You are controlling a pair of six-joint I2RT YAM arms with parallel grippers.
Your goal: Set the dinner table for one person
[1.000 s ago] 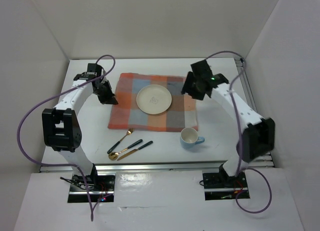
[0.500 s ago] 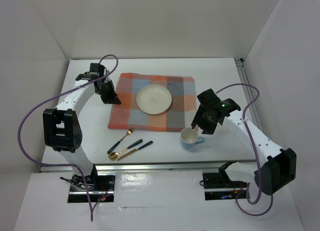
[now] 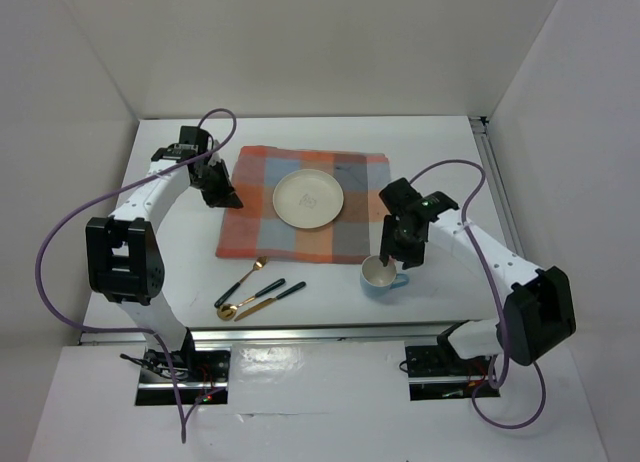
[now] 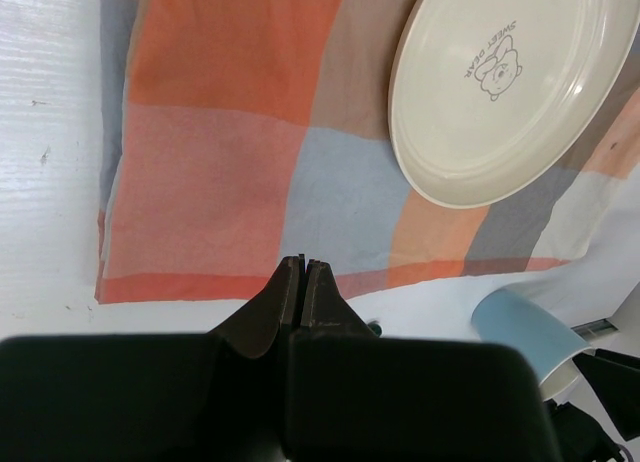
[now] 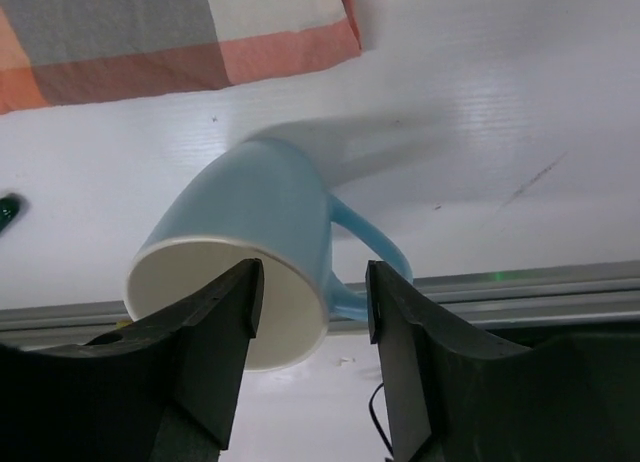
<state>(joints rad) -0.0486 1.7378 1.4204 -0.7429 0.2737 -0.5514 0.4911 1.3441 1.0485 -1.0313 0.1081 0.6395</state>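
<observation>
Next, my left gripper eases back toward the gold cutlery (image 3: 256, 296) and opens its empty fingers, because they are shut and the cutlery pieces still lie beside the mat (image 3: 262, 212).
The white dinner table (image 3: 330, 297) carries an orange, blue and grey checked mat (image 3: 262, 212) with a cream plate (image 3: 308, 197) on it. A light blue mug (image 3: 382, 276) stands upright on the table near the mat's front right corner. My right gripper (image 3: 397, 254) is open just above the mug; in the right wrist view its jaws (image 5: 312, 297) straddle the mug's (image 5: 262, 207) rim beside the handle. My left gripper (image 3: 226, 198) is shut and empty over the mat's left edge; it shows in the left wrist view (image 4: 302, 272).
Gold cutlery with dark handles, a spoon (image 3: 243, 274) and two more pieces (image 3: 268, 295), lies on the table in front of the mat's left corner. A metal rail (image 5: 520, 292) runs along the near edge. White walls enclose the table.
My right arm has swung from the mat's far right corner down to the mug, and its open jaws have come around the mug's rim. The left arm has hardly moved.
</observation>
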